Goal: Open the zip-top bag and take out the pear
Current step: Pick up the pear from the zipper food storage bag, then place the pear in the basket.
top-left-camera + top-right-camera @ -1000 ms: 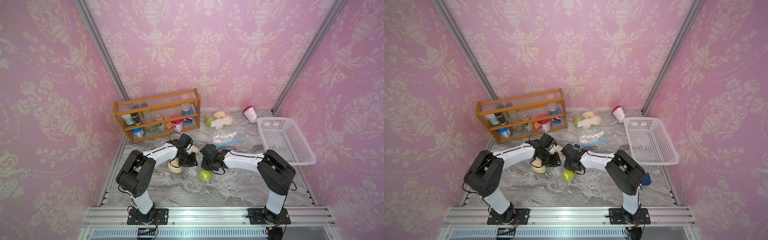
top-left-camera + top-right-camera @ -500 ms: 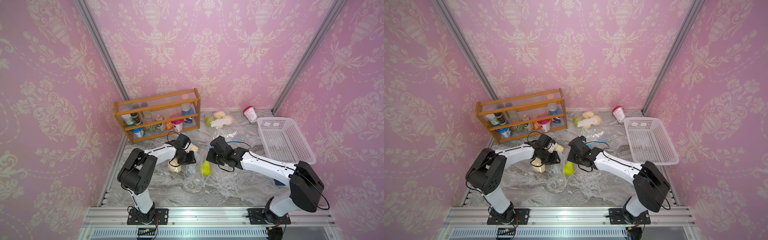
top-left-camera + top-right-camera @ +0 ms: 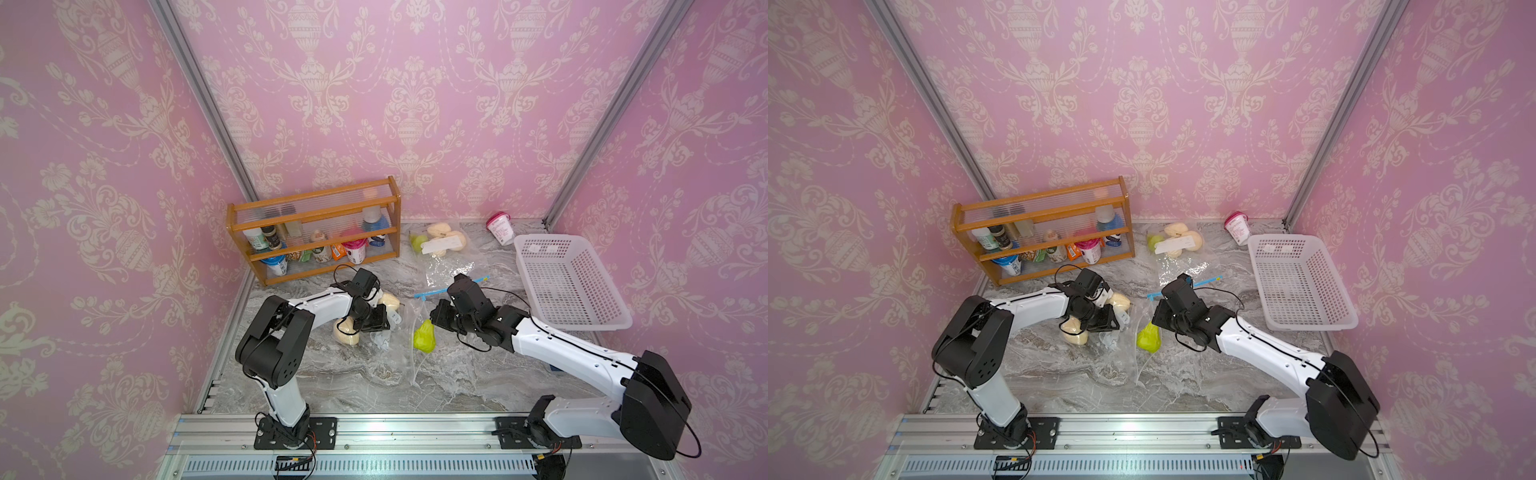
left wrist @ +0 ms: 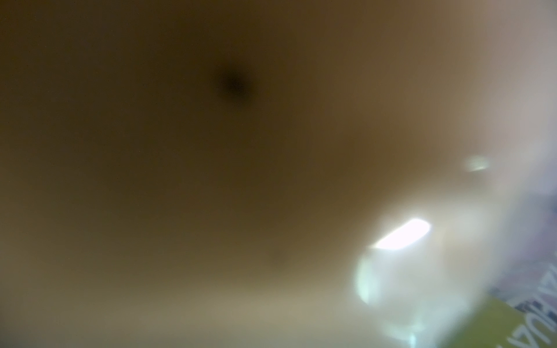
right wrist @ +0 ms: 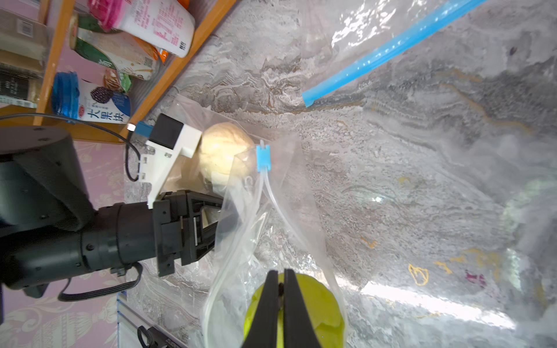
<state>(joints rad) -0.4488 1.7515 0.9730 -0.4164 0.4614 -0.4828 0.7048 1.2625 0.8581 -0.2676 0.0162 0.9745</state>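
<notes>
My right gripper should next rise clear of the bag, then go down into the white basket (image 3: 553, 301) to let go, as it stands beside the bag, away from my left gripper.
The yellow-green pear (image 3: 424, 336) (image 3: 1149, 338) (image 5: 316, 307) hangs by its stem from my right gripper (image 5: 280, 272) (image 3: 434, 322), which is shut on the stem. It sits in the open mouth of the clear zip-top bag (image 5: 271, 217) (image 3: 409, 361), with plastic still round its sides. The bag's blue slider (image 5: 262, 156) stands at the far end of the mouth. My left gripper (image 3: 376, 322) (image 5: 220, 217) pinches bunched plastic at the bag's other side. Plastic veils its tips. The left wrist view is only a tan blur.
Two cream-coloured fruits (image 3: 347, 334) (image 3: 390, 300) lie by the left gripper. A second bag with a blue zip strip (image 3: 451, 286) lies behind. The wooden rack (image 3: 316, 232), a bag of fruit (image 3: 440, 245), a pink cup (image 3: 500, 227) and the white basket (image 3: 569, 286) ring the back and right.
My right arm has drawn back to the right and risen. The pear has come off the table and now hangs from the gripper. The left arm has stayed where it was.
</notes>
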